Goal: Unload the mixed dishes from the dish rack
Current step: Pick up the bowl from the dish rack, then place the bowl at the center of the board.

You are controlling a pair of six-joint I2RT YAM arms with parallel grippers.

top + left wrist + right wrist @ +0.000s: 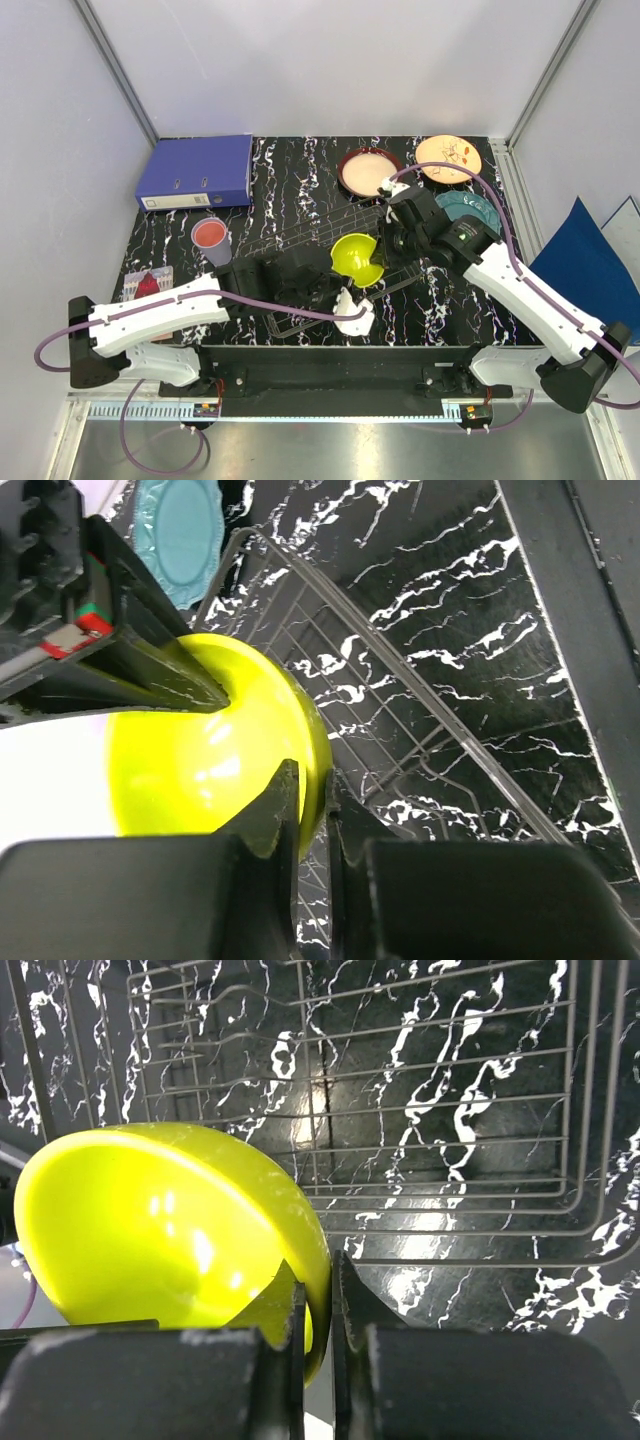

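Note:
I will move my right gripper outward next, lower the small bowl inside the empty cream and dark red bowl (368, 170) and let go, because that bowl lies outward and below.
The small yellow-green bowl (357, 258) is held tilted on edge above the wire dish rack (300, 243). My left gripper (345, 280) is shut on its rim from the near side, as the left wrist view (318, 795) shows. My right gripper (383, 250) is shut on the rim from the right, as the right wrist view (318, 1290) shows. The bowl (200, 750) (160, 1220) fills both wrist views, with the rack (420, 690) (450, 1110) below it. The teal plate (468, 208), the cream and dark red bowl (368, 170), a salmon-pink plate (449, 158) and the lavender cup (212, 238) stand on the table.
A blue ring binder (196, 170) lies at the back left. A small card (148, 285) lies at the left near the left arm. White walls close in the table on three sides. The teal plate (185, 535) shows beyond the rack in the left wrist view.

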